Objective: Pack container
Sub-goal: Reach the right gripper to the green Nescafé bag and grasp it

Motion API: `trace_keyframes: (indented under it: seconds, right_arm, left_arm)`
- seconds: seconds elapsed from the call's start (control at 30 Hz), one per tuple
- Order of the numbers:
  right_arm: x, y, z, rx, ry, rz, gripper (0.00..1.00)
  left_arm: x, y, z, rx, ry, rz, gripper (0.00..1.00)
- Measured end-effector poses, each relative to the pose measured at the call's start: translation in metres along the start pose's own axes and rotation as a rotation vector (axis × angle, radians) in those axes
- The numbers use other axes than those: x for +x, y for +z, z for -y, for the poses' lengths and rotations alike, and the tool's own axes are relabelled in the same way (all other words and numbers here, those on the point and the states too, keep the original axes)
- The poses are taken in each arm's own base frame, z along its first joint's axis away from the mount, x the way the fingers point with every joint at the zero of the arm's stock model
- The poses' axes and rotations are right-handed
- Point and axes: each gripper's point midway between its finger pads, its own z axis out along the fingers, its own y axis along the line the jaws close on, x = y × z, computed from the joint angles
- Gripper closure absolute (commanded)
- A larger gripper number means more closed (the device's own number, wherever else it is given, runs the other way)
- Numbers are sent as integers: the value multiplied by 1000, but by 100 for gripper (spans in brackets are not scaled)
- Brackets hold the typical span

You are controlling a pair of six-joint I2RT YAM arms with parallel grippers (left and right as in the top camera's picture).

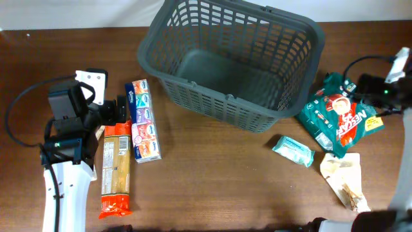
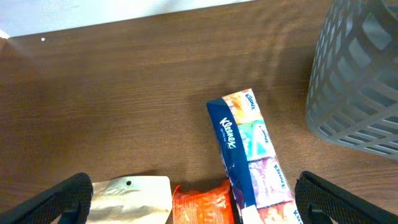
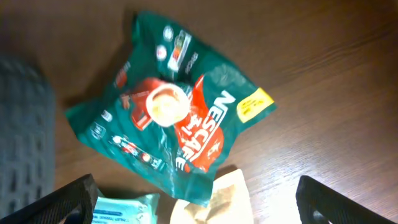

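Note:
The printed cup on the green Nescafe bag is nearer the basket (image 1: 212, 103) than my open fingers, so my right gripper should move toward the basket and down beside that printed cup next.
The container, a large dark grey lattice basket (image 1: 212, 103), stands empty at the back centre; its corner shows in the left wrist view (image 2: 360, 81). My left gripper (image 2: 199, 205) is open and empty, above the far ends of a Kleenex tissue pack (image 2: 249, 149), an orange packet (image 2: 202, 205) and a pale pouch (image 2: 134, 196). My right gripper (image 3: 205, 205) is open and empty, above a green Nescafe bag (image 3: 180, 118), a teal wipes packet (image 3: 124, 211) and a beige pouch (image 3: 217, 202).
In the overhead view the tissue pack (image 1: 144, 119) and orange packet (image 1: 116, 167) lie left of the basket. The Nescafe bag (image 1: 341, 116), wipes packet (image 1: 293, 150) and beige pouch (image 1: 344, 177) lie to its right. Cables run along both table sides.

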Motion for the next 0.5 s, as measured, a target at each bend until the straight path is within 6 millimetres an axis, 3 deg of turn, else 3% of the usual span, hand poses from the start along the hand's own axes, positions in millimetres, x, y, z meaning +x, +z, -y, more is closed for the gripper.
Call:
trace_keyframes:
  seconds: [0.23,0.5]
  right_arm:
    - [22,44,-14,-79,-112,-181,1]
    - [42,59,-28,-178,-208,-292,1]
  left_arm:
    - [0,0,0,0,0,0,1]
    - [0,0,0,0,0,0,1]
